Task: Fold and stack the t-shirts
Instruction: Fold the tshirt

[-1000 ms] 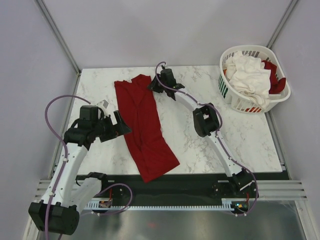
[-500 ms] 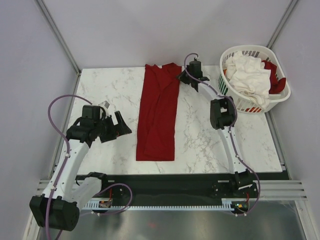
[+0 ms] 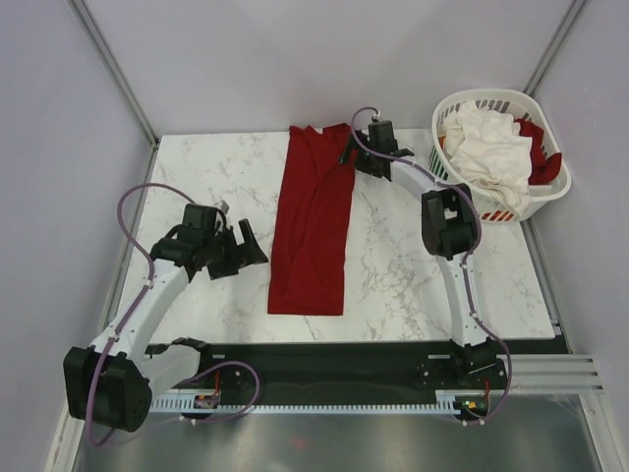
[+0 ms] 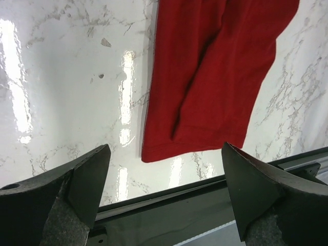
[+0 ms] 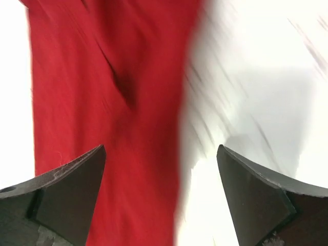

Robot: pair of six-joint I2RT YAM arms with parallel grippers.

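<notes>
The hem's basket-side corner (image 3: 340, 312) is behind and below the robot's right gripper, so that gripper needs to swing back and down onto it next, while the left gripper stays by the other corner.
A dark red t-shirt (image 3: 313, 221) lies flat as a long narrow strip down the middle of the marble table (image 3: 423, 265). My right gripper (image 3: 350, 157) hovers open over the shirt's far right edge. In the blurred right wrist view the red cloth (image 5: 102, 102) lies beneath the spread fingers (image 5: 66, 200), with nothing held. My left gripper (image 3: 254, 248) is open just left of the shirt's near end. The left wrist view shows the hem corner (image 4: 151, 154) ahead of that gripper (image 4: 164, 205). A white t-shirt (image 3: 491, 147) and more red cloth (image 3: 543, 157) sit in the basket.
The white slotted basket (image 3: 454, 192) stands at the table's far right corner. A black strip (image 3: 373, 359) runs along the table's near edge, also seen in the left wrist view (image 4: 169, 215). Grey walls close in the left, back and right.
The right gripper has opened and let go of the shirt's far end, after shifting right. The left gripper has edged right, closer to the shirt's near end. The shirt has swung round, then lain still.
</notes>
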